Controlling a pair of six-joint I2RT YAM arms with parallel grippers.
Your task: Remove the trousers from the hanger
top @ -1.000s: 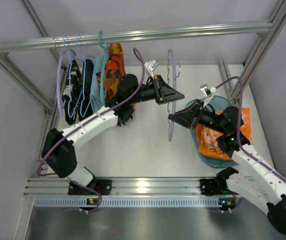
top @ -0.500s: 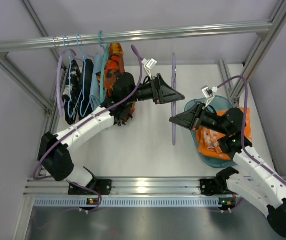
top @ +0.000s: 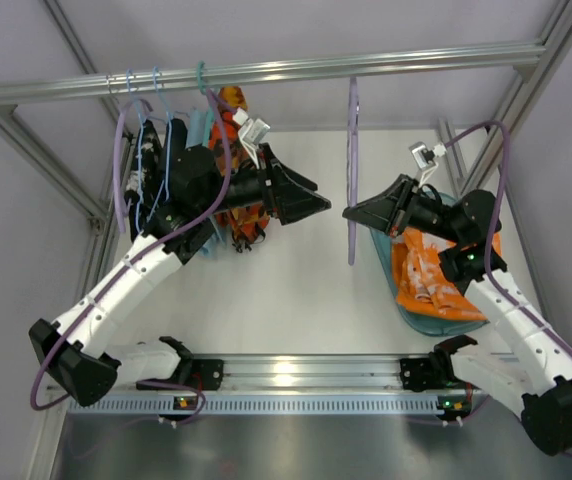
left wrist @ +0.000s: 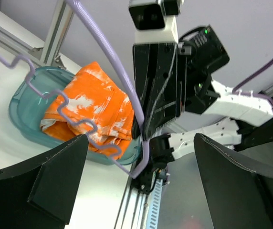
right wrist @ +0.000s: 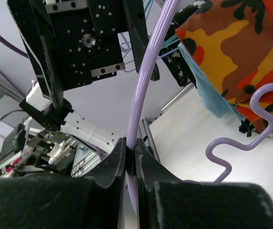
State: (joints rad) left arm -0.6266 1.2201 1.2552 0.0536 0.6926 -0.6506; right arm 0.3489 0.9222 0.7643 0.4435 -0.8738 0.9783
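The trousers are already in the tub, so my right gripper needs to carry the lilac hanger (top: 353, 150) outward onto the metal bar (top: 329, 68) and let go of it there.
The orange trousers (top: 428, 278) lie bunched in a teal tub (top: 381, 262) at the right, off the hanger; in the left wrist view the trousers (left wrist: 96, 107) cover only part of that tub (left wrist: 18, 102). My right gripper (top: 349, 214) is shut on the lilac hanger (top: 353, 150), which stands on edge with its top near the rail. In the right wrist view the gripper (right wrist: 131, 149) pinches the hanger's rod (right wrist: 148, 81). My left gripper (top: 323, 200) stands open, left of the hanger and apart from it. Its view shows the gripper (left wrist: 141, 143) empty and the hanger (left wrist: 109, 57) ahead.
A metal rail (top: 266, 72) crosses the back. Light blue hangers (top: 148, 150), a teal hanger (top: 203, 76) and an orange-and-black patterned garment (top: 232, 108) hang at its left, close behind my left arm. Frame posts flank both sides; a slotted rail (top: 286, 372) runs along the front.
My left gripper opened, let go of the hanger and drew back left toward the hanging clothes. The right gripper lifted the hanger toward the rail.
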